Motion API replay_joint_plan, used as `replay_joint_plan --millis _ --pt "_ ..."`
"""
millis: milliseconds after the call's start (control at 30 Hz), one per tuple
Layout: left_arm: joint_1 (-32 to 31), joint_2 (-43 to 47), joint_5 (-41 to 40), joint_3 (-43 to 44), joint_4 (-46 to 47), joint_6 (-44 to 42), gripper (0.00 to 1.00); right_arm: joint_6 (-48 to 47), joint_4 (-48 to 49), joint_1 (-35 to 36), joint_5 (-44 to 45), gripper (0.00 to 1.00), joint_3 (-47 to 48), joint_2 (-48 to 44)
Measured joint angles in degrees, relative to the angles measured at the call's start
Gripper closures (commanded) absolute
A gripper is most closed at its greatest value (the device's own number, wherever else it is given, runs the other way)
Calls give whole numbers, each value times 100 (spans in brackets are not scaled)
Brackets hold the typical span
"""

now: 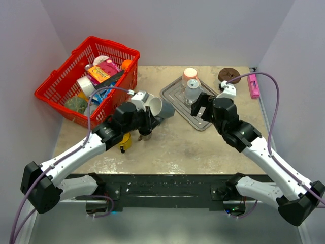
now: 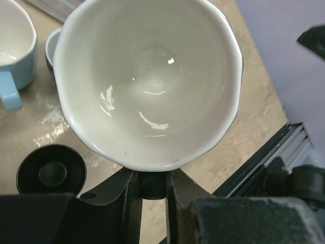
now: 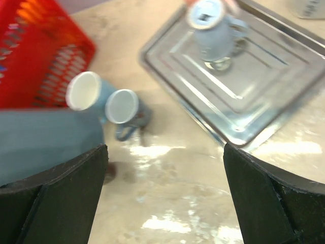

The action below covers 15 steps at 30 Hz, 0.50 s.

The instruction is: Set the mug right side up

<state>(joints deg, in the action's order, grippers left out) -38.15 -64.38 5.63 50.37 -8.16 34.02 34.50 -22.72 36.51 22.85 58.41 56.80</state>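
Observation:
My left gripper moves down and back next, tilting upright, to the bare table beside the black mug and releases, since the grey mug's opening faces sideways.
A dark grey mug with a white inside is held at the table's middle, tipped on its side. Its mouth faces the left wrist camera and fills that view. My left gripper is shut on its handle, which sits between the jaws. A light blue mug sits just left of it. Both these mugs show blurred in the right wrist view, the light blue one and the grey one. My right gripper is open and empty over bare table, beside the tray.
A metal tray at the back centre carries another light blue mug. A red basket full of items stands at the back left. A brown doughnut and a pink object lie at the back right. A yellow item sits under the left arm.

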Motion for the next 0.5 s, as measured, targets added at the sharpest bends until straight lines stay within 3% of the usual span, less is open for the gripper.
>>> replay_joint_plan --millis 167,500 --pt "-538 -326 -452 52 -625 -354 100 81 -557 -31 577 1 98 92" --pt "-997 -1187 -1268 273 -1464 -483 100 48 -734 -31 619 1 341 448"
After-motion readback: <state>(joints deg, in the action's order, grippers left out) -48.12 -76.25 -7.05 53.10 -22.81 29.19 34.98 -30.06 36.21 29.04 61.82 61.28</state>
